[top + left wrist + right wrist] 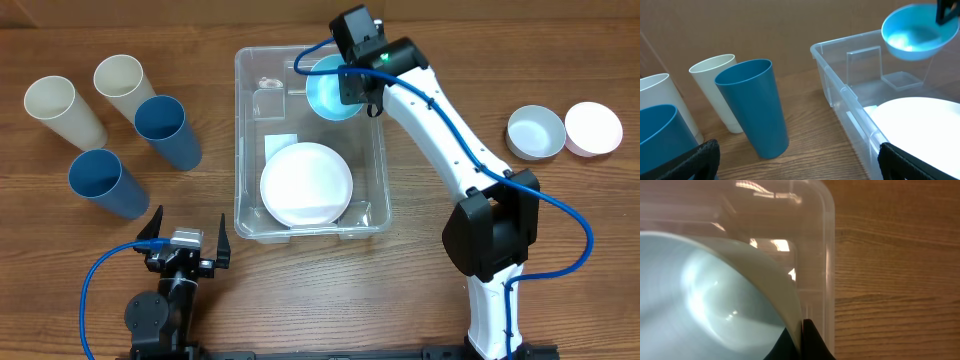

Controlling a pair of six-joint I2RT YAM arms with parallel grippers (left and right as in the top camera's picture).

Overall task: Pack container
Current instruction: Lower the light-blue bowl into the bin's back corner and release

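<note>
The light blue bowl [330, 88] hangs above the container's empty far corner, beyond the white plate [306, 183], so I should next lower my right gripper inside the container's sides and release the bowl's rim.
The clear container [243, 130] stands mid-table with a white plate [306, 183] lying in its near half. Over its far right corner hangs a light blue bowl [330, 88], pinched by the rim in my shut right gripper [350, 82]. The right wrist view shows the bowl [705, 300] with the fingertips [812, 342] clamped on its edge, above the container's corner [827, 210]. In the left wrist view the bowl [912, 35] floats above the container [840, 90]. My left gripper [186, 243] rests open near the front edge, nothing between its fingers [695, 162].
Two cream cups [62, 108] [125, 85] and two blue cups [165, 130] [105, 182] lie left of the container. A white bowl [534, 132] and a pinkish one [593, 127] sit at the right.
</note>
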